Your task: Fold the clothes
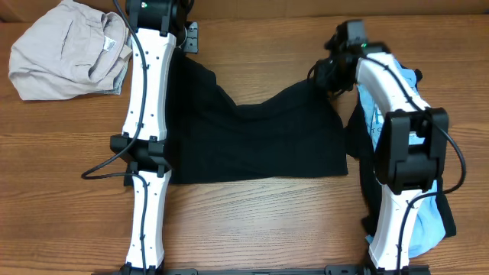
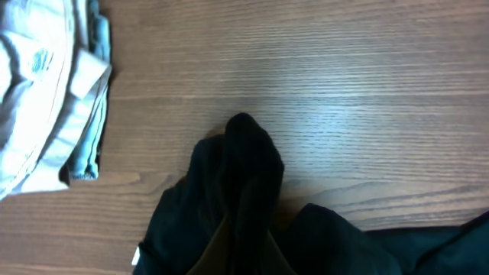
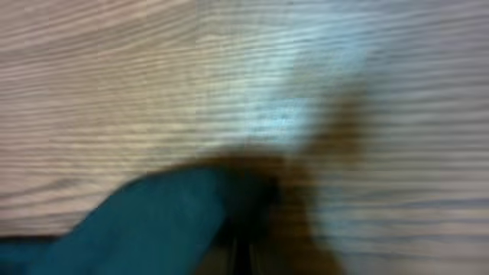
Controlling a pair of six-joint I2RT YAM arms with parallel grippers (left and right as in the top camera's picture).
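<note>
The robot's right gripper will swing the held far corner up, back and down toward the black garment's near corner (image 1: 338, 169) next and let go there, as that corner lies flat, back from the gripper.
A black garment (image 1: 260, 141) lies spread on the wooden table between my two arms, its far edge sagging in the middle. My left gripper (image 1: 182, 47) is shut on its far left corner; in the left wrist view the bunched black cloth (image 2: 244, 164) runs into the jaws (image 2: 244, 248). My right gripper (image 1: 330, 72) is at the far right corner. The right wrist view is blurred, and there a dark fold of cloth (image 3: 168, 221) leads into the closed jaws (image 3: 243, 256).
A crumpled beige garment (image 1: 65, 50) lies at the far left corner and also shows in the left wrist view (image 2: 42, 92). A light blue garment (image 1: 428, 221) and more dark cloth (image 1: 357, 137) lie under and beside the right arm.
</note>
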